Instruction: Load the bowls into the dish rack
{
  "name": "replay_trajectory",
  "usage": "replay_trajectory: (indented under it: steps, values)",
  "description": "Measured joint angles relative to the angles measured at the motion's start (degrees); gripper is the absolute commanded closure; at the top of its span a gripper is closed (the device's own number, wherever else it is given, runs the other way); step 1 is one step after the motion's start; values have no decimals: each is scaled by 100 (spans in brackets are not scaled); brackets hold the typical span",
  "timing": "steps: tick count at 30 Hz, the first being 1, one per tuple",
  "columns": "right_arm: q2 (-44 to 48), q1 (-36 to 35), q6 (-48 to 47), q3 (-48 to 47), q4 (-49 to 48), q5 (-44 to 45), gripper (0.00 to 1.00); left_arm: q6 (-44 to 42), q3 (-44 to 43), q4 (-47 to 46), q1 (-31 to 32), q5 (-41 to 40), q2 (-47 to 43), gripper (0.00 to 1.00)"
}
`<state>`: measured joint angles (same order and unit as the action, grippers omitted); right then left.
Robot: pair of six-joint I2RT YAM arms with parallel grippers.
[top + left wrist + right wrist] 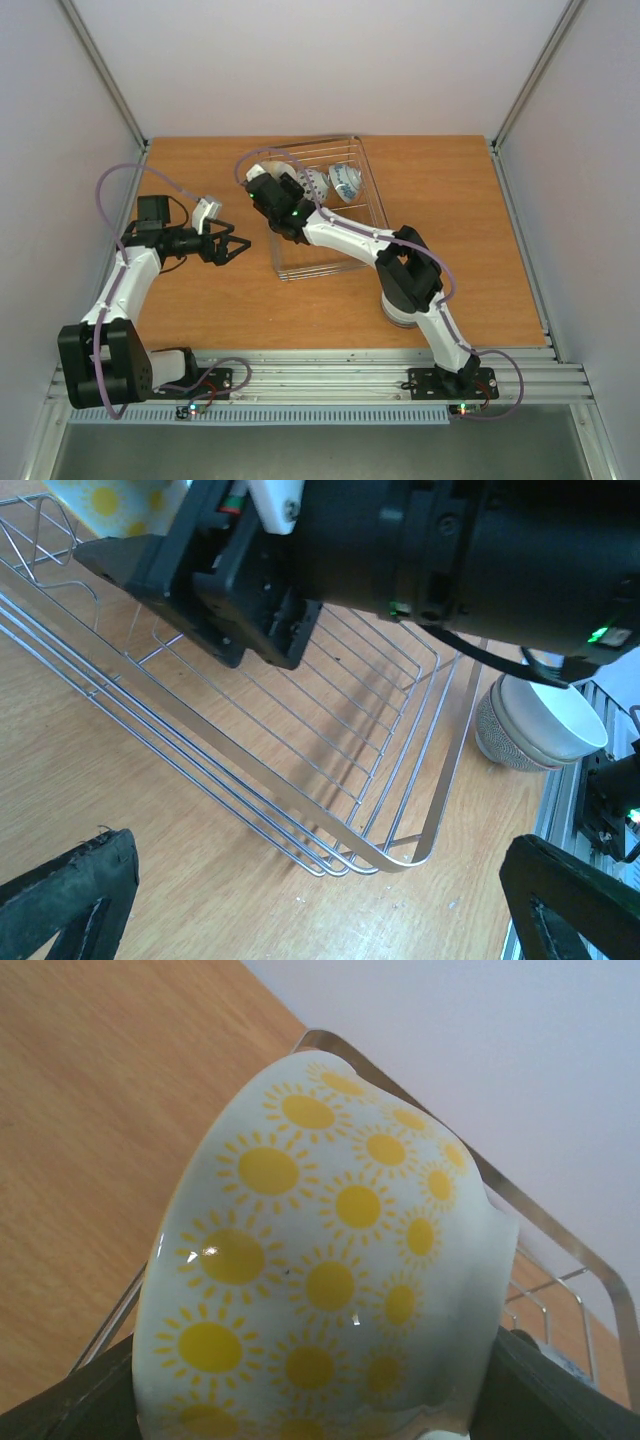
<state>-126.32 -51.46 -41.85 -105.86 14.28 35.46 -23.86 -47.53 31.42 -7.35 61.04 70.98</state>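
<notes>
The pale bowl still hangs above the wires, so the robot's right gripper will move down into the rack's far corner beside the standing bowls to let the bowl go.
My right gripper [268,188] is shut on a pale green bowl with yellow suns [320,1260], held tilted over the far left end of the dish rack [330,255]. The same bowl [110,502] shows at the top of the left wrist view, above the rack's wire floor [330,710]. A blue-and-white bowl and a white bowl with dark spots [316,183] stand inside the rack at its far end. A stack of bowls [540,730] sits on the table beside the rack's near right corner, partly under the right arm [400,312]. My left gripper [236,247] is open and empty, left of the rack.
The rack's metal rim [560,1230] runs behind the held bowl. The right arm [350,235] stretches across the rack's near half. White walls enclose the wooden table [450,200] on three sides.
</notes>
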Motion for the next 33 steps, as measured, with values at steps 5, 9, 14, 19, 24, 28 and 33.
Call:
replay_trajectory:
  steps: [5,9,14,19,24,28,33]
  values:
    - [-367,2,-332,-267,-101,269,99,-13,0,0,0,2,2,1]
    - [-575,2,-481,-310,-118,402,99,-17,0,0,0,2,2,0]
    - [-625,2,-560,-315,-109,468,97,-22,0,0,0,13,39,1]
    - [-662,33,-557,-448,-50,455,82,-37,0,4,0,22,74,1]
    - [-817,92,-474,-699,164,446,56,-61,0,7,0,22,72,1]
    - [-920,116,-396,-809,210,433,49,-105,0,24,0,50,72,1]
    - [-1027,181,-229,-988,291,374,28,-179,0,79,0,90,74,1]
